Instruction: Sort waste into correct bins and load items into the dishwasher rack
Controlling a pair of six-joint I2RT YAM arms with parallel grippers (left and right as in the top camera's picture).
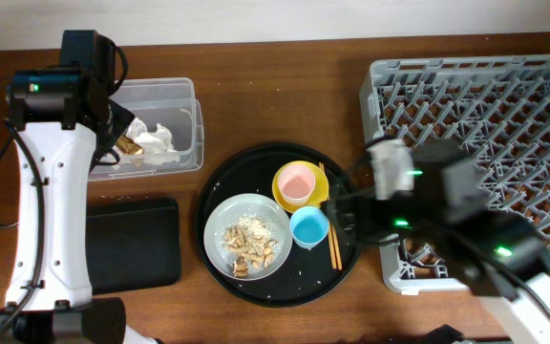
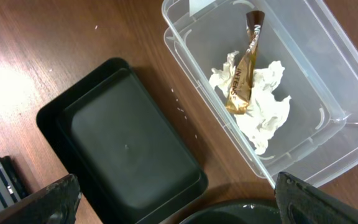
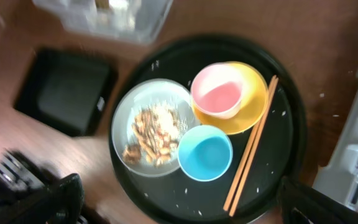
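The robot's right gripper needs to go down to the open blue cup [image 3: 205, 152], which is below it and to its left in the overhead view, with its fingers on both sides of the blue cup's side by the grey bowl.
The clear tub [image 1: 195, 124] holds crumpled white tissue [image 1: 160, 139] and a brown wrapper scrap [image 1: 127, 145]; the left wrist view shows the tub [image 2: 303, 62], tissue [image 2: 261, 109] and scrap [image 2: 244, 68]. My left gripper [image 2: 179, 208] is open and empty, above the tub's left end [image 1: 115, 122]. The grey bowl [image 3: 120, 118] holds food scraps [image 3: 154, 134]. A pink cup [image 3: 216, 93] sits in the yellow bowl [image 3: 253, 107]. The blue cup [image 3: 205, 152] and chopsticks [image 3: 250, 152] lie beside them. My right gripper [image 3: 179, 208] is open and empty over the round tray's right side [image 1: 353, 215].
The shallow black tray [image 1: 132, 244] lies below the tub, also in the left wrist view [image 2: 129, 143]. The large round black tray [image 1: 285, 287] carries the dishes. The grey dishwasher rack [image 1: 485, 105] fills the right side, close to my right arm.
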